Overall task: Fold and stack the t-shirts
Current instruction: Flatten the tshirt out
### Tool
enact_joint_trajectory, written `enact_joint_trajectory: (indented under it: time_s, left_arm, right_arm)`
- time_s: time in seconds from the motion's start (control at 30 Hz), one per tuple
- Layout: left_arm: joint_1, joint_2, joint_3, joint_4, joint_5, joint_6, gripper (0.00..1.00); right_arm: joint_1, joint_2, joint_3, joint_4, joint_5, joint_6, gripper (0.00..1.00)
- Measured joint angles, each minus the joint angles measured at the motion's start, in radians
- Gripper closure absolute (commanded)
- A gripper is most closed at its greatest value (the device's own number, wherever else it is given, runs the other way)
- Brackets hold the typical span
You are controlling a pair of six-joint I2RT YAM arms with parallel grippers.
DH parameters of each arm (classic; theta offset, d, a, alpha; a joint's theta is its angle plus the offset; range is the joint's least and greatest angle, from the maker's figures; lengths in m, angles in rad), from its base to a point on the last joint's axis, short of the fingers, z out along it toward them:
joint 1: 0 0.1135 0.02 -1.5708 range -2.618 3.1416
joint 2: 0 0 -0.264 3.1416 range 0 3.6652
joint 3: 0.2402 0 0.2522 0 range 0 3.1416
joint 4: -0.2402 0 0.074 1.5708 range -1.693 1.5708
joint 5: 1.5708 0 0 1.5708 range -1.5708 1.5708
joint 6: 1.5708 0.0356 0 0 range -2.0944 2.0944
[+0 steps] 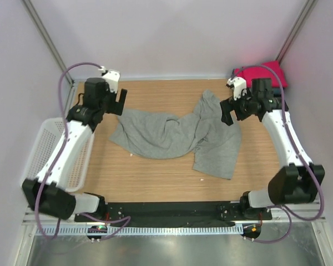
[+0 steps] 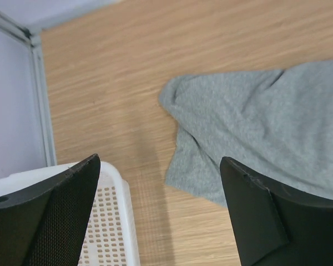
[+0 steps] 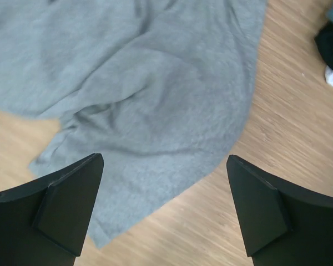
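Observation:
The right gripper moves back toward the base and down onto the grey shirt's near corner (image 1: 228,174) (image 3: 103,237) next, since that corner lies spread flat beside bare wood.
A heather-grey t-shirt (image 1: 177,136) lies crumpled in the middle of the wooden table. It also shows in the left wrist view (image 2: 266,127) and the right wrist view (image 3: 133,88). A magenta-red t-shirt (image 1: 266,73) lies at the far right corner. My left gripper (image 1: 120,103) is open and empty, held above the table left of the grey shirt. My right gripper (image 1: 228,112) is open and empty above the grey shirt's right edge. A bit of black cloth (image 3: 330,47) shows at the right edge of the right wrist view.
A white mesh basket (image 1: 55,155) stands on the table's left side, also in the left wrist view (image 2: 108,233). Grey walls with metal posts (image 2: 36,83) enclose the table on three sides.

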Motion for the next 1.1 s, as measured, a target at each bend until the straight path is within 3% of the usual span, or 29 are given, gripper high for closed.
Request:
enact_joint_trajectory:
  time_s: [0.17, 0.23, 0.33, 0.47, 0.83, 0.97, 1.1]
  left_arm:
    - [-0.001, -0.237, -0.049, 0.036, 0.041, -0.021, 0.12]
    - [-0.001, -0.26, -0.053, 0.038, 0.05, -0.025, 0.13]
    - [-0.001, -0.259, -0.075, 0.04, 0.058, -0.031, 0.14]
    - [-0.001, -0.225, -0.124, 0.016, 0.066, -0.048, 0.14]
    - [-0.001, -0.21, -0.138, 0.003, 0.065, -0.05, 0.14]
    - [-0.001, -0.196, -0.14, 0.003, 0.05, -0.049, 0.13]
    - [-0.001, -0.196, -0.16, 0.011, 0.034, -0.048, 0.13]
  right_arm:
    - [0.008, -0.183, 0.014, -0.251, -0.136, -0.233, 0.06]
    - [0.011, -0.223, -0.003, -0.343, -0.148, -0.346, 0.07]
    - [0.01, -0.238, -0.066, -0.462, -0.146, -0.486, 0.17]
    - [0.01, -0.208, -0.175, -0.558, -0.107, -0.605, 0.17]
    - [0.01, -0.279, -0.435, -0.55, 0.001, -0.781, 0.22]
    - [0.01, -0.396, -0.566, -0.456, 0.003, -0.826, 0.2]
    - [0.01, -0.559, -0.74, -0.304, 0.005, -0.855, 0.24]
